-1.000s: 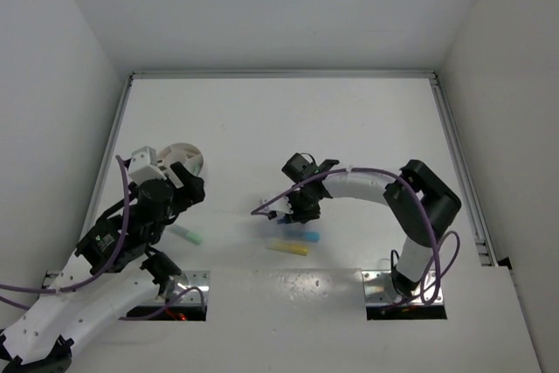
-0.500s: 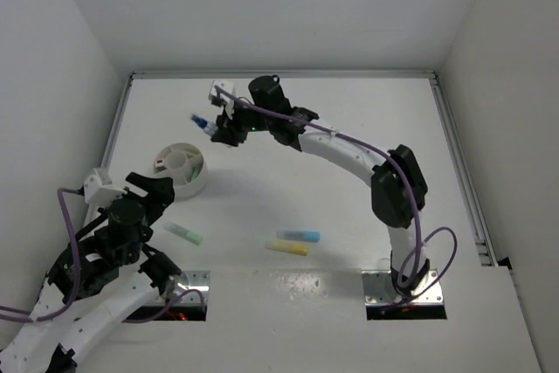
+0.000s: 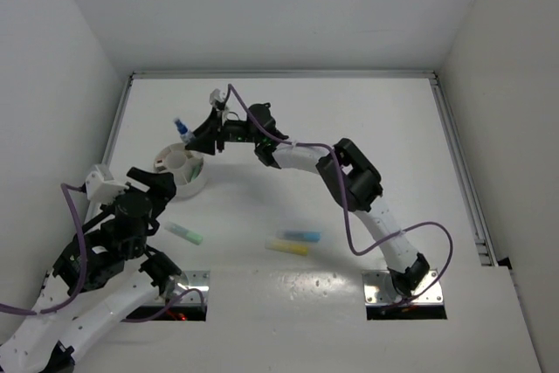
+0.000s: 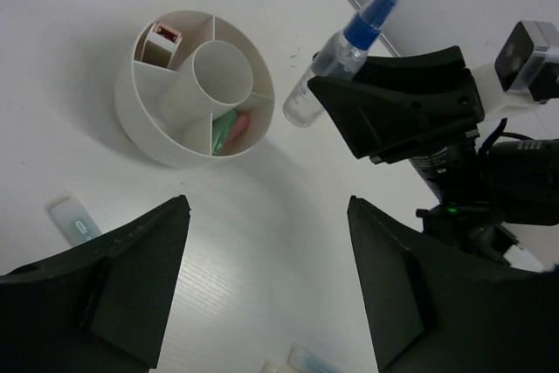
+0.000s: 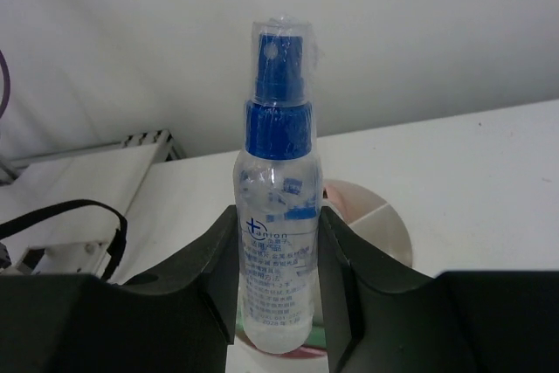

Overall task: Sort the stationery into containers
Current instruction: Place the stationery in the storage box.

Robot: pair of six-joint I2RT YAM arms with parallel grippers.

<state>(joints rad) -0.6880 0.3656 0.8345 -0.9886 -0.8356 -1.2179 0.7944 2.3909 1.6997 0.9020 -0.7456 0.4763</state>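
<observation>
The dish's empty center cup (image 3: 176,161) is below my right gripper. Next I need to move the gripper to the left in the top view and lower the spray bottle into that cup.
My right gripper (image 3: 197,136) is shut on the clear blue-capped spray bottle and holds it upright just above the far rim of the round white divided dish (image 3: 194,183). In the right wrist view the spray bottle sits between the jaws of the gripper (image 5: 278,290), with the dish (image 5: 384,233) behind and below. The left wrist view shows the spray bottle beside the dish (image 4: 144,124), which holds a green and a pink marker (image 4: 229,128) and a pinkish-tan item (image 4: 163,37). My left gripper (image 4: 266,281) is open and empty, near the dish's front-left (image 3: 144,191).
A mint marker (image 3: 185,233) lies on the table in front of the dish, also in the left wrist view (image 4: 74,220). A light blue marker (image 3: 299,237) and a yellow marker (image 3: 288,248) lie side by side mid-table. White walls enclose the table.
My right arm lifted the spray bottle from mid-table, carried it to the back, then brought it left and down over the dish. My left arm drew back from the dish.
</observation>
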